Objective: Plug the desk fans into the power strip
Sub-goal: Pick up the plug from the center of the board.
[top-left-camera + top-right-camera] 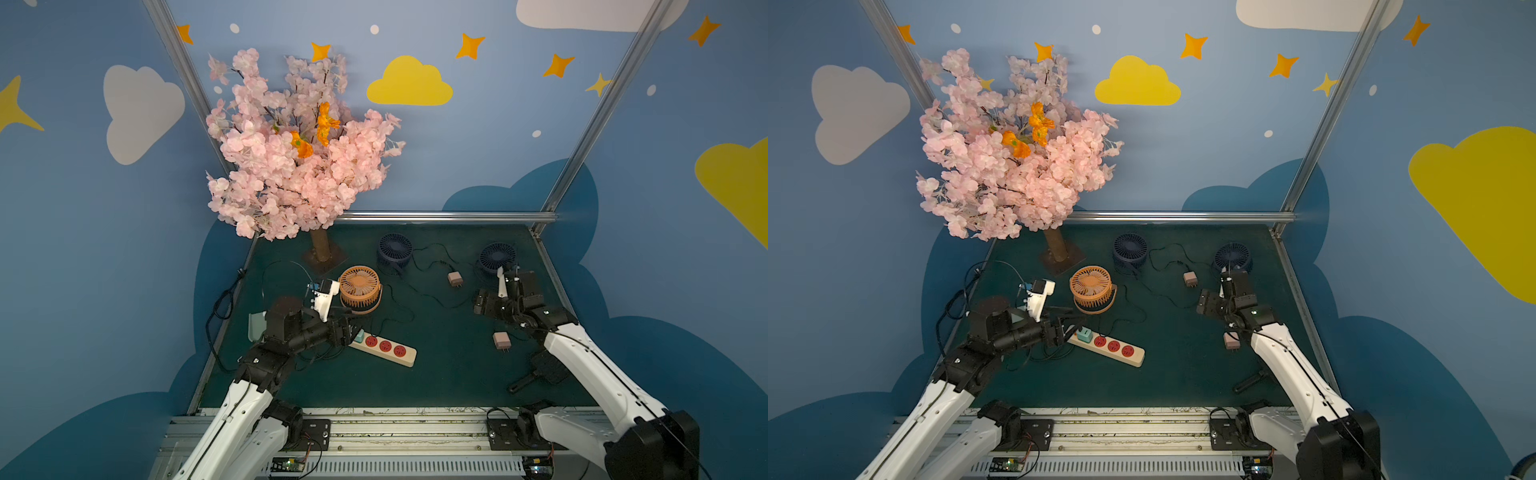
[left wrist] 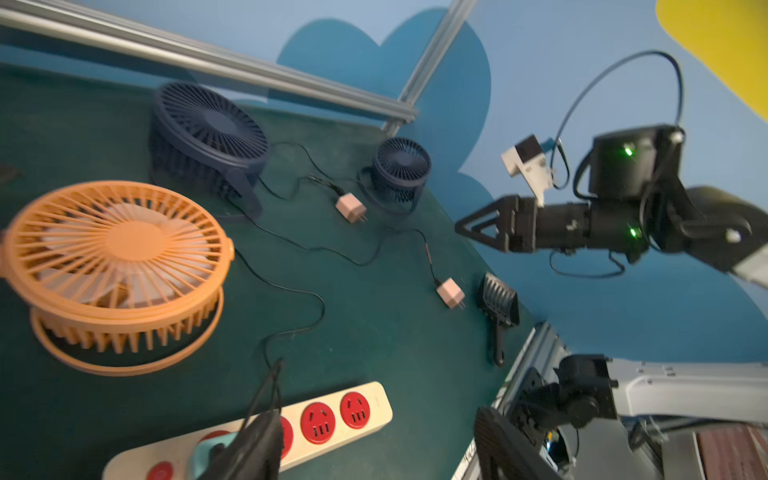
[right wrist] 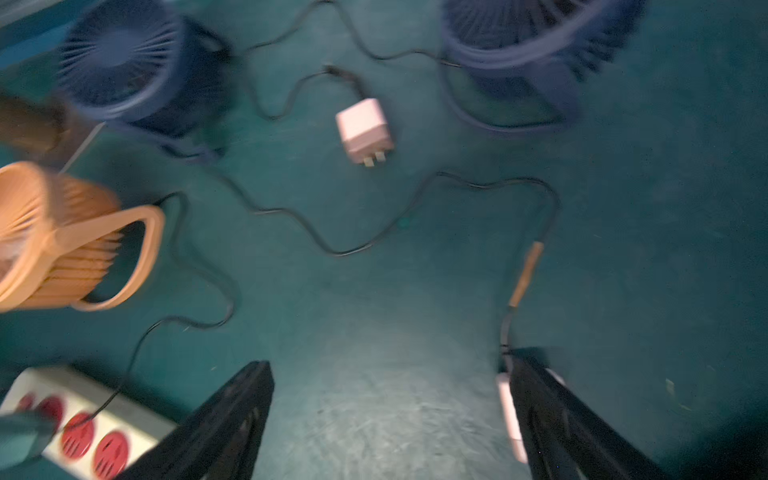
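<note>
My right gripper will go down with its open fingers on both sides of the orange tape on the end of the black cable below and close, because that end leads into a pink plug.
The cream power strip (image 1: 409, 356) (image 1: 1138, 357) (image 2: 376, 401) lies front left on the green mat, with three red sockets bare. A teal plug (image 1: 359, 335) (image 1: 1085, 334) (image 2: 203, 453) sits on the strip's left end, and a thin black cord runs from it to the orange desk fan (image 1: 359, 286) (image 1: 1091, 287) (image 2: 120, 249). My left gripper (image 1: 353, 328) (image 1: 1073, 326) (image 2: 380, 417) is open right beside the teal plug, with nothing between its fingers. Over the right side, my right gripper (image 1: 500, 291) (image 1: 1221, 291) (image 3: 388, 365) hangs open and empty above the mat.
Two navy fans (image 1: 395, 249) (image 1: 497, 255) stand at the back, their cords ending in loose pink plugs (image 1: 456, 278) (image 1: 501, 340). A black slotted scoop (image 1: 540, 372) lies front right. The pink blossom tree (image 1: 299, 145) stands on its base (image 1: 328, 259) at the back left.
</note>
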`<state>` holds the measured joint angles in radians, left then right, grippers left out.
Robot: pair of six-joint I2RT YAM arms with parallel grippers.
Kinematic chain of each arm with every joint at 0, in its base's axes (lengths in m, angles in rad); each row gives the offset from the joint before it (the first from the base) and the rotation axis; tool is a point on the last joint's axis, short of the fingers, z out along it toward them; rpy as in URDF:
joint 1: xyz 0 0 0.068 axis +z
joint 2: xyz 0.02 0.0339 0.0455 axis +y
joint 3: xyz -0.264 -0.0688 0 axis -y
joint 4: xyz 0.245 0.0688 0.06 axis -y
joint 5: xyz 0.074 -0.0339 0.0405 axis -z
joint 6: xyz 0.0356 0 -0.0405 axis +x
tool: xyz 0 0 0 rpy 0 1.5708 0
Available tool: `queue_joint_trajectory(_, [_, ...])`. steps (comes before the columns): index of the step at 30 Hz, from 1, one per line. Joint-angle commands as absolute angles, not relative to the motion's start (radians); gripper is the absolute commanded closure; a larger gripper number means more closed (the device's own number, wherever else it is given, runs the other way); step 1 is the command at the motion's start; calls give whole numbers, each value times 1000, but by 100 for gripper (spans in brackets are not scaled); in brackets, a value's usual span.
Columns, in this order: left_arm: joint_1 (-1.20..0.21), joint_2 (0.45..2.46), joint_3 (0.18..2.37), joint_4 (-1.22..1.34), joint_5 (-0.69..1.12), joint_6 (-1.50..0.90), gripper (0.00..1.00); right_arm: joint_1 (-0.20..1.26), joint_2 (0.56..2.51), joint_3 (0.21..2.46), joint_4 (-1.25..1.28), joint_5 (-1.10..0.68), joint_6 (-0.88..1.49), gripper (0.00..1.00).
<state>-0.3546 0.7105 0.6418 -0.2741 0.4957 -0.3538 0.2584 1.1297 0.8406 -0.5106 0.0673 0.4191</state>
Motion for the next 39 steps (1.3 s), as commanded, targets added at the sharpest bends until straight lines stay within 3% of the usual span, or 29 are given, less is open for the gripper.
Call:
queue_joint_trajectory(1, [-455, 752, 650, -255, 429, -340, 23, 149, 1186, 827, -575, 32, 425, 7])
queue_joint_trajectory(5, [-579, 814, 613, -115, 371, -396, 23, 15, 1328, 861, -577, -50, 397, 14])
queue_joint_trajectory(10, [-675, 888, 606, -41, 312, -414, 23, 3, 1532, 938, -614, -150, 328, 26])
queue_joint_trajectory(14, [-722, 938, 610, -10, 294, -417, 23, 78, 1613, 951, -601, -62, 335, 27])
queue_joint_trajectory(21, [-757, 954, 615, -8, 274, -415, 22, 138, 1667, 959, -602, 103, 338, 41])
queue_joint_trajectory(28, [-759, 954, 613, -9, 266, -415, 22, 166, 1715, 991, -609, 87, 327, 72])
queue_joint_trajectory(31, [-759, 947, 606, 8, 268, -421, 22, 180, 1711, 993, -600, 19, 311, 99])
queue_joint_trajectory(35, [-758, 949, 588, 111, 287, -450, 22, 219, 1655, 995, -588, -123, 348, 100])
queue_joint_trajectory(39, [-762, 992, 595, 187, 296, -463, 21, 320, 1546, 1000, -552, -146, 446, 100])
